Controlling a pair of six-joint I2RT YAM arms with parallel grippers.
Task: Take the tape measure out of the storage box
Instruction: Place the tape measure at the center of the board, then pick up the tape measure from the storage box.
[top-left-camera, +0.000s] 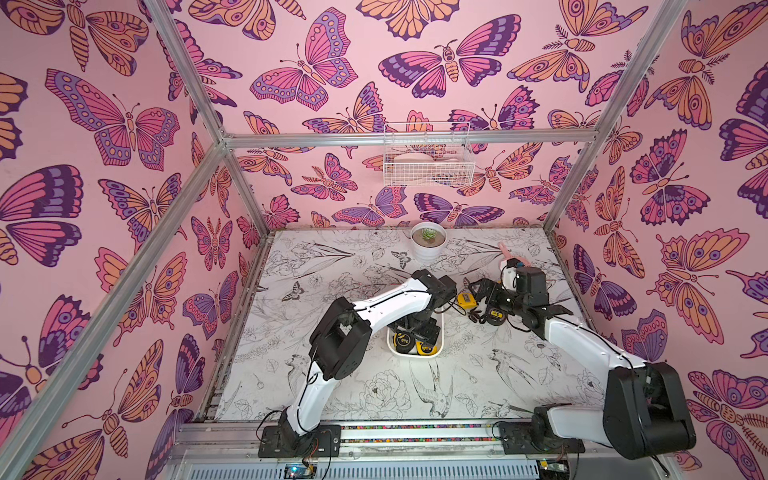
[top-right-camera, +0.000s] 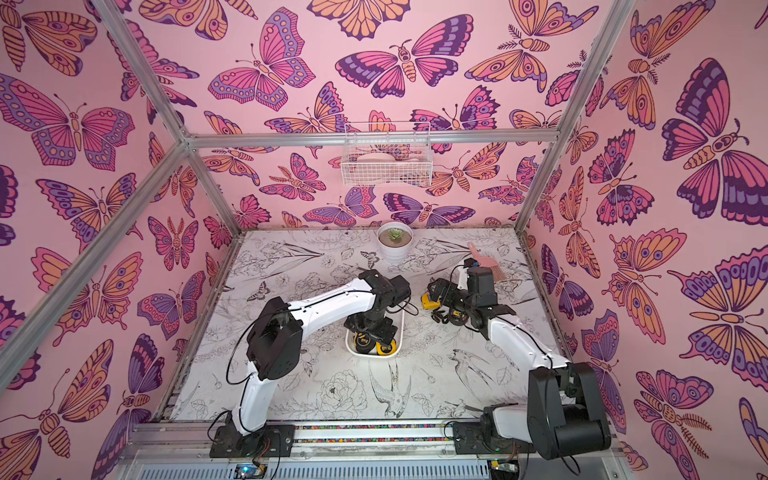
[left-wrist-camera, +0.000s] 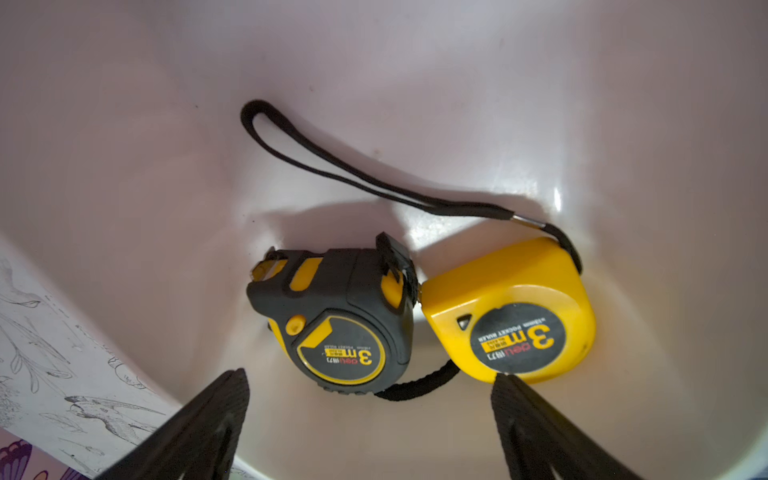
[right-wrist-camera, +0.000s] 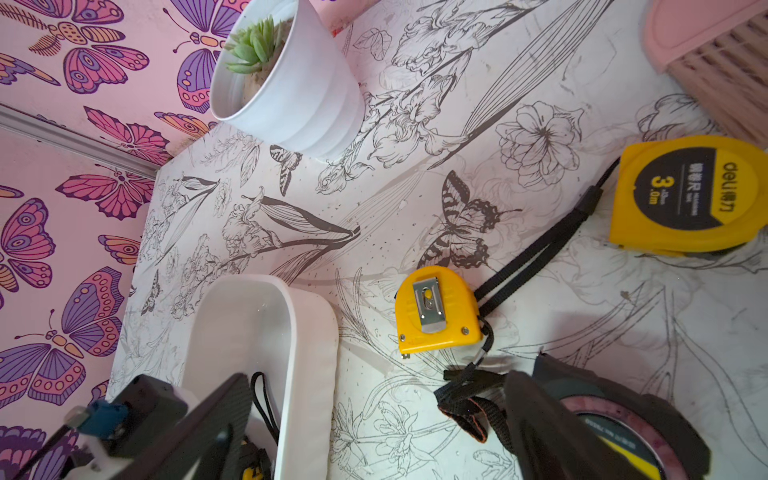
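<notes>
My left gripper should next shift off the yellow one that one finger overhangs, then lower around the dark casing of the black-and-yellow tape measure below it.
The storage box is a shallow white tub in mid-table. Inside it lie a black-and-yellow tape measure and an all-yellow tape measure, side by side, their black wrist straps spread over the floor. My left gripper hangs open in the box just above them; one fingertip is at the yellow one's edge. My right gripper is open over the table, between the box's rim and a black tape measure. It holds nothing.
Out on the table right of the box lie a small yellow tape measure, clip side up, and a larger yellow one. A white plant pot and a pink brush stand further back. A wire basket hangs on the back wall.
</notes>
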